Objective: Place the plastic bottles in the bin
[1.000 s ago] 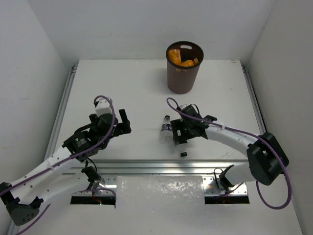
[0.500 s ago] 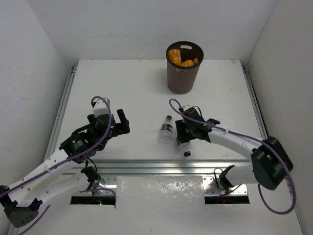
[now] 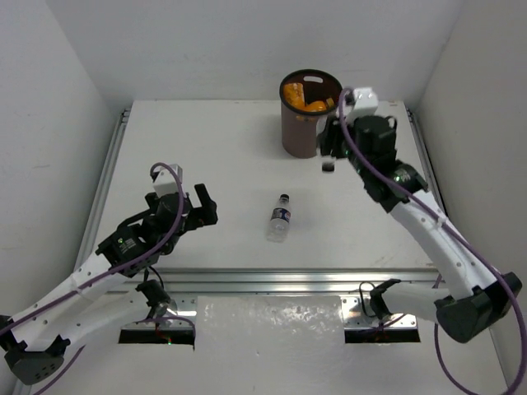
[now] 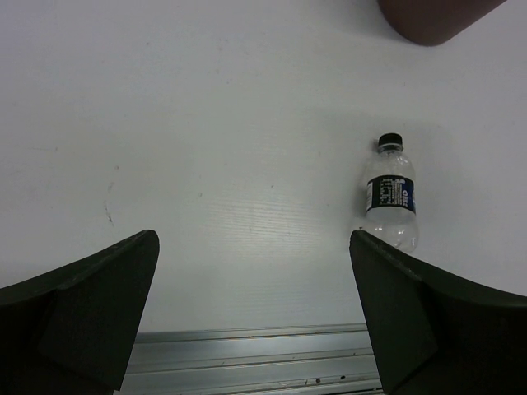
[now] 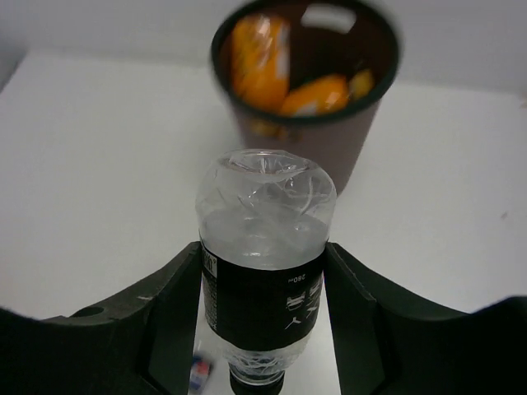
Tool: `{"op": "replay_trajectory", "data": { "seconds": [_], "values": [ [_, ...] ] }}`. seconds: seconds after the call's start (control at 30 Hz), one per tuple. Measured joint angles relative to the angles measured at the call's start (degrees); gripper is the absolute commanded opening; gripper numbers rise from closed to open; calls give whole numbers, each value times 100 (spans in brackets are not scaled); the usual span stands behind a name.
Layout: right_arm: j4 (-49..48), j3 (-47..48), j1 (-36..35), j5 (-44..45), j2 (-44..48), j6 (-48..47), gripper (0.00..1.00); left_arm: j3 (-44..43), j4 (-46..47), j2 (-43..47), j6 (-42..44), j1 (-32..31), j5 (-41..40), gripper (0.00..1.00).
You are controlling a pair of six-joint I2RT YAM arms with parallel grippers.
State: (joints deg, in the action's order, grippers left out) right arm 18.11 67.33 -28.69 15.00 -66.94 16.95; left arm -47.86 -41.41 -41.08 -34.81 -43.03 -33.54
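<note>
The right gripper carries the clear bottle outward over the bin's opening [image 3: 311, 92] [image 5: 305, 66] next and releases it there, since that opening lies outward of the gripper.
The dark brown bin [image 3: 306, 123] stands at the back of the table with orange bottles [image 3: 306, 103] inside; it also shows in the right wrist view [image 5: 305, 90]. My right gripper [image 3: 331, 148] is shut on a clear bottle with a dark label [image 5: 263, 280], cap hanging down, held in the air just right of the bin. Another clear bottle with a dark cap and label [image 3: 281, 218] lies on the table's middle; it also shows in the left wrist view [image 4: 389, 196]. My left gripper [image 3: 204, 206] is open and empty, left of that bottle.
A metal rail [image 3: 272, 280] runs along the table's near edge. White walls close in the table on the left, back and right. The bin's base [image 4: 436, 16] shows at the top of the left wrist view.
My right gripper has lifted its bottle from the table beside the lying bottle and carried it up and back to the bin's right side. The left arm has barely moved.
</note>
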Motion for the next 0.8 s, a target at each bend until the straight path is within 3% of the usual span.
{"op": "replay_trajectory", "data": {
  "seconds": [0.13,0.37,0.5,0.53,0.63,0.8],
  "values": [
    [-588,1084,769,116,-855,-151,27,0,15,48,4,0,33,99],
    [-815,4269,1303,90,-3729,-323,29,20,48,72,9,0,109,99],
    [-625,5788,1416,79,-5101,-505,44,33,70,103,48,0,168,99],
    [-564,6022,1436,55,-5353,-516,69,33,92,101,59,0,188,99],
    [-404,6236,1480,-138,-5748,-496,91,35,140,70,129,0,267,99],
    [-116,5941,1502,-431,-5643,-426,99,35,184,-98,201,17,372,99]
  ]
}}
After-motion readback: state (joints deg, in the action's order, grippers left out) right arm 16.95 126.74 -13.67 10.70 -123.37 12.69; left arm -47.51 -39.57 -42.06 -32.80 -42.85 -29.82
